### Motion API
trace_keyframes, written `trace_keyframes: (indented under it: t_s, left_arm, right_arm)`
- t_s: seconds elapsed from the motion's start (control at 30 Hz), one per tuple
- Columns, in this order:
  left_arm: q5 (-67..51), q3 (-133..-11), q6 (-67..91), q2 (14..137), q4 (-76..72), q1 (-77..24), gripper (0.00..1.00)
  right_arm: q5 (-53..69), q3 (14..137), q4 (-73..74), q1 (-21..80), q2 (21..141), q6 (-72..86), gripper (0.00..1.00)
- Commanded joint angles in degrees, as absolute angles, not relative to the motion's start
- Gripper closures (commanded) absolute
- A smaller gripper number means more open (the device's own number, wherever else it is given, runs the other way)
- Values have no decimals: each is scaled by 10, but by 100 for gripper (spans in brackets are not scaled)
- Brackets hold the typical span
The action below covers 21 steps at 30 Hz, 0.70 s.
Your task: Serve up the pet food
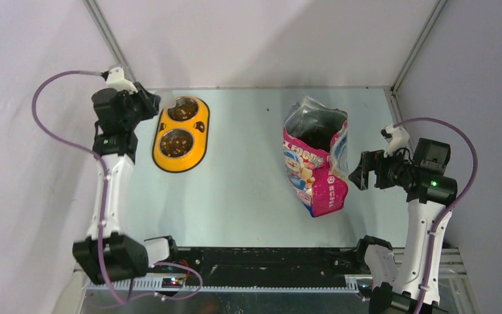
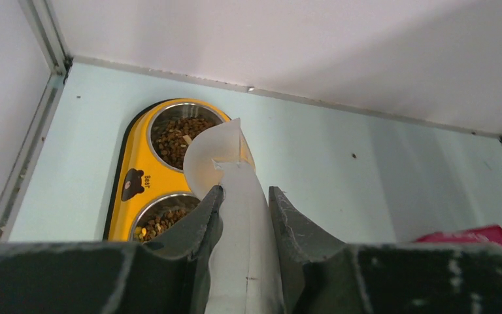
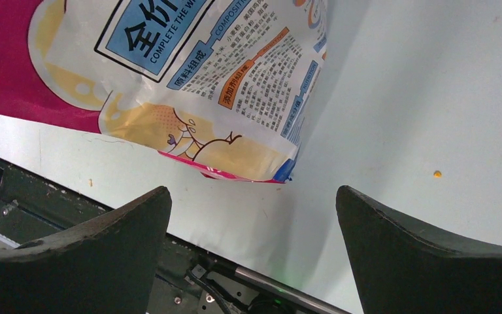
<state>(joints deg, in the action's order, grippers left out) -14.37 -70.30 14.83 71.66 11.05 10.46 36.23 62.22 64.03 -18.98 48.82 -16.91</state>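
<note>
Both bowls hold kibble and bare tabletop between feeder [image 1: 199,134] and bag lies below and back, so next my left gripper will lower back there to free the scoop.
Brown pet food [image 2: 178,137] lies in the far steel bowl of a yellow double feeder [image 2: 134,163]; more kibble [image 2: 157,222] fills the near bowl. In the top view the feeder [image 1: 199,134] sits at the back left with both bowls [image 1: 183,110] holding kibble. My left gripper [image 2: 243,191] is shut on the handle of a clear plastic scoop [image 2: 216,154], held above the feeder; it shows in the top view [image 1: 151,104] too. The pink-blue food bag [image 1: 314,163] stands open at centre right, dark kibble inside [image 1: 317,134]. My right gripper [image 1: 361,171] is open and empty just right of the bag [image 3: 189,78].
White enclosure walls stand on the left, back and right. One loose kibble pellet [image 3: 436,174] lies on the pale table right of the bag. A black rail [image 1: 268,256] runs along the near edge between the arm bases.
</note>
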Motion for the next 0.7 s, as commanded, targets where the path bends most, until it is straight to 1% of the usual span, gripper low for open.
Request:
trace_keyframes:
  t_s: [0.0, 0.17, 0.33, 0.53, 0.67]
  left_arm:
    - [-181, -689, 85, 615, 205, 96, 100]
    - [-294, -693, 24, 533, 323, 96, 100]
    - [-412, -712, -70, 496, 439, 94, 100]
    - [-455, -694, -107, 491, 566, 70, 100]
    - [-473, -647, -100, 503, 589, 27, 100]
  right_arm:
    - [371, 633, 609, -191, 481, -153, 1]
    - [386, 633, 585, -191, 475, -128, 0]
    - [404, 634, 568, -191, 473, -105, 0]
    - [412, 633, 572, -190, 474, -104, 0]
    - [411, 634, 563, -190, 474, -103, 0]
